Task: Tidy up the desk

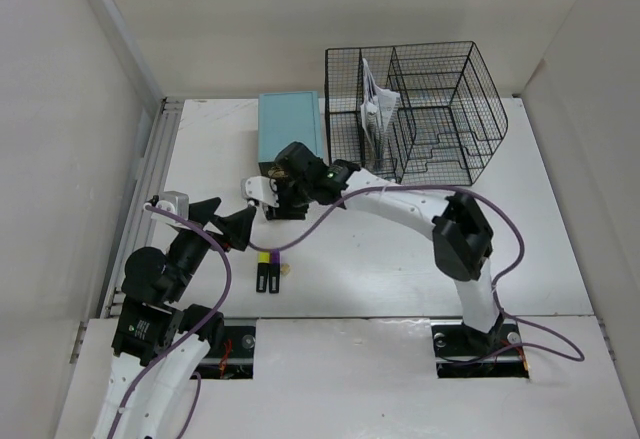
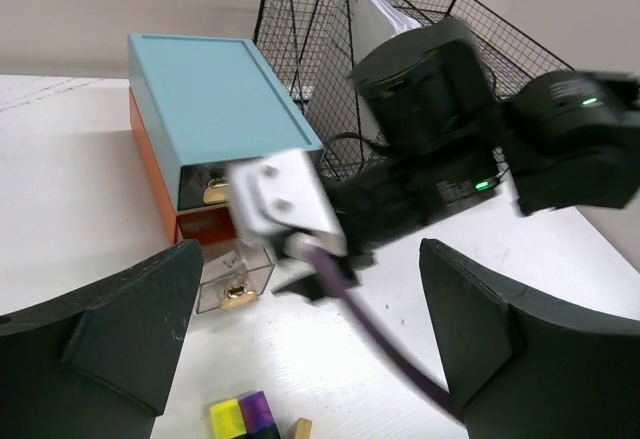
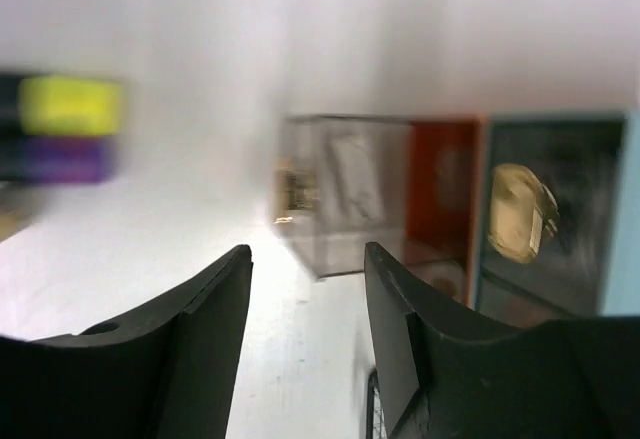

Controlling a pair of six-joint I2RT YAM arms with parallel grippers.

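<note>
The small yellowish block (image 3: pixel 12 211) is still loose next to the purple marker. My right gripper will first move back from the clear drawer (image 3: pixel 345 194) to get down over the block.
The white desk (image 1: pixel 400 269) carries a small drawer box with a teal top (image 1: pixel 290 124) and an orange lower part (image 2: pixel 150 164). A clear drawer (image 2: pixel 232 277) with a gold knob (image 2: pixel 236 296) stands pulled out at the box's front. My right gripper (image 1: pixel 272 202) hovers just in front of that clear drawer (image 3: pixel 345 194). In its wrist view the right gripper (image 3: pixel 305 269) is open with only desk between the fingers. My left gripper (image 1: pixel 225 221) sits to the left of it. The left gripper (image 2: pixel 310 349) is open wide and empty.
A black wire file rack (image 1: pixel 420 109) holding papers (image 1: pixel 378 109) stands right of the box. A yellow marker (image 2: pixel 228 417), a purple marker (image 2: pixel 255 411) and a small wooden piece (image 2: pixel 300 427) lie near the left gripper. The right arm's purple cable (image 2: pixel 385 344) crosses between the left fingers.
</note>
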